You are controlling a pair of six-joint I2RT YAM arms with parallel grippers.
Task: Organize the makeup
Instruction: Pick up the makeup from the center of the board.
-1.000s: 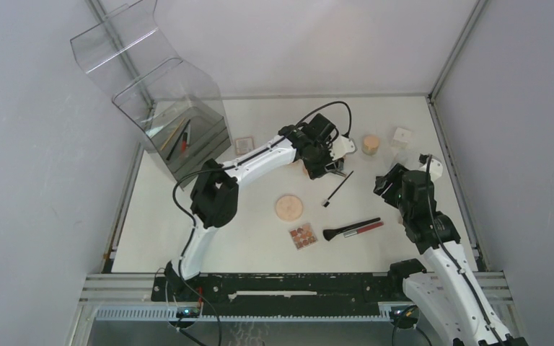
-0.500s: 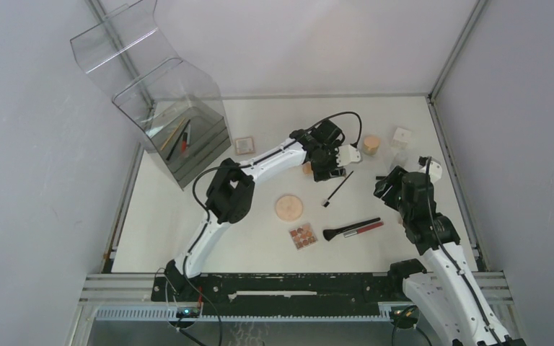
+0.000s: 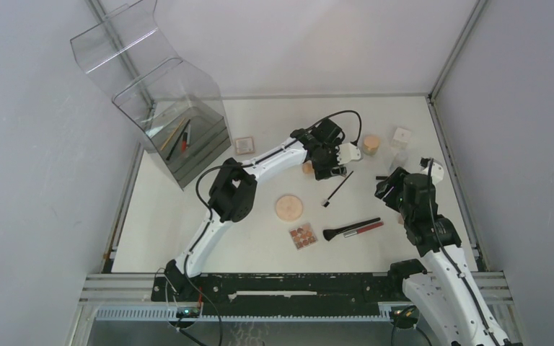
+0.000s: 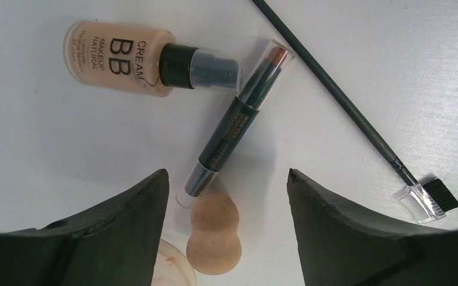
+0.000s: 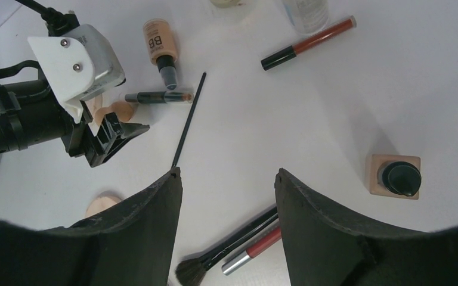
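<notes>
My right gripper swings to its left in the top view next, turning, and lowers onto the stick pencil's dark middle (image 5: 153, 98).
The makeup lies scattered on the white table. My left gripper (image 4: 228, 174) stands open over a beige sponge (image 4: 214, 235), which lies between the jaws untouched. A dark stick pencil (image 4: 238, 116), a tan BB cream bottle (image 4: 116, 56) and a thin black brow brush (image 4: 346, 101) lie just beyond. My right gripper (image 5: 228, 171) is open and empty above a black powder brush (image 5: 232, 244) and a red tube (image 5: 262, 241). In the top view the left gripper (image 3: 330, 169) is mid-table and the right gripper (image 3: 388, 186) is to its right.
The clear organizer (image 3: 173, 122) stands at the back left with pencils inside. A peach powder disc (image 3: 288, 207), a palette (image 3: 303, 235) and a square compact (image 3: 244, 145) lie in the middle. A jar (image 3: 370, 144), a square foundation bottle (image 5: 393, 177) and a red pencil (image 5: 307, 43) lie at the right.
My left arm has reached further right and its jaws have widened a little. The right arm has barely shifted.
</notes>
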